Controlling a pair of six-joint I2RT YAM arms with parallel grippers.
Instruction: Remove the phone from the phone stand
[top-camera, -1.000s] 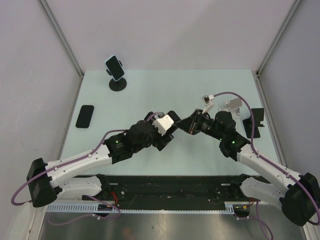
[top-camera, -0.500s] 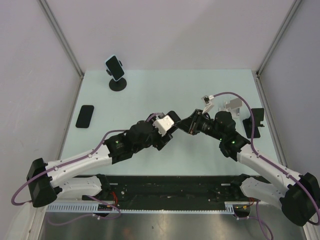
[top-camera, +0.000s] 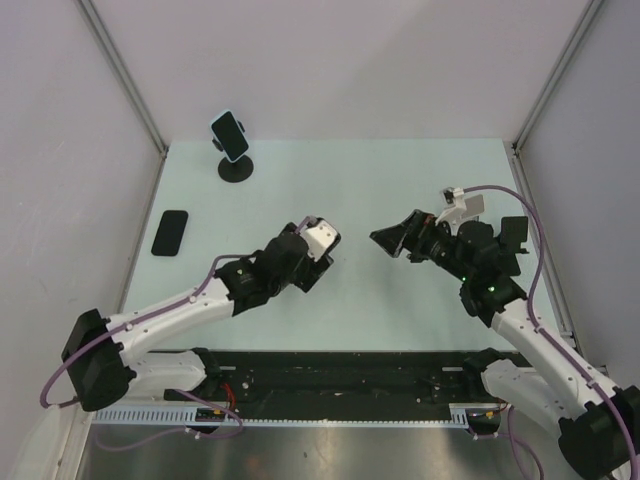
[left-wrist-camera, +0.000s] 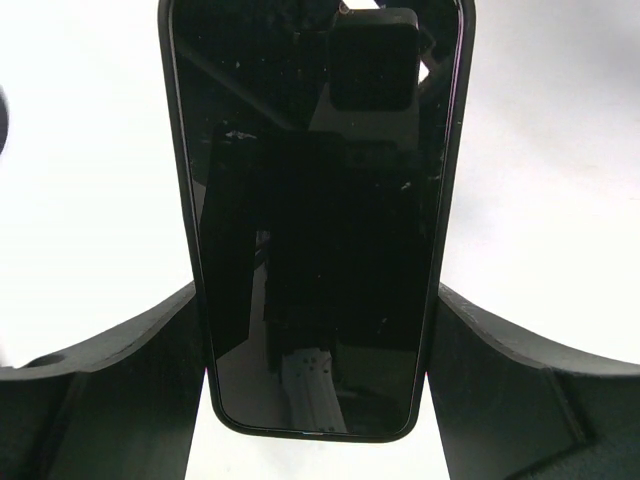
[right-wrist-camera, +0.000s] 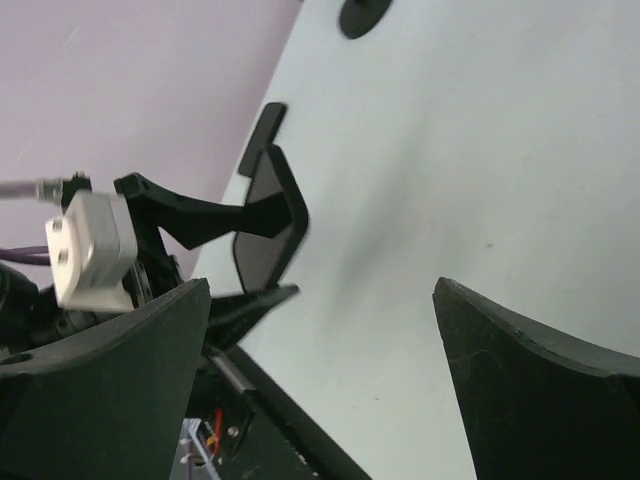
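Observation:
The tabletop (top-camera: 205, 232) beside the flat phone is clear, so next my left gripper should go left in the top view, lower and release the phone there.
A black phone (left-wrist-camera: 315, 200) fills the left wrist view, standing lengthwise between my left gripper's (left-wrist-camera: 318, 310) fingers, which press on its two long edges. From the top view that gripper (top-camera: 316, 264) is left of the table's centre. The right wrist view shows the same phone (right-wrist-camera: 265, 225) held off the table by the left fingers. My right gripper (top-camera: 386, 238) is open and empty (right-wrist-camera: 322, 290), a short way to the right of the phone. A black phone stand (top-camera: 513, 232) shows partly behind the right arm, at the right edge.
At the back left a round-based stand (top-camera: 236, 168) carries another phone (top-camera: 228, 134). A third black phone (top-camera: 171, 232) lies flat near the left edge. Grey walls close the table on three sides.
The two grippers met at the centre a second ago. The right gripper has since opened and drawn back to the right. The left gripper has pulled back to the left with the phone.

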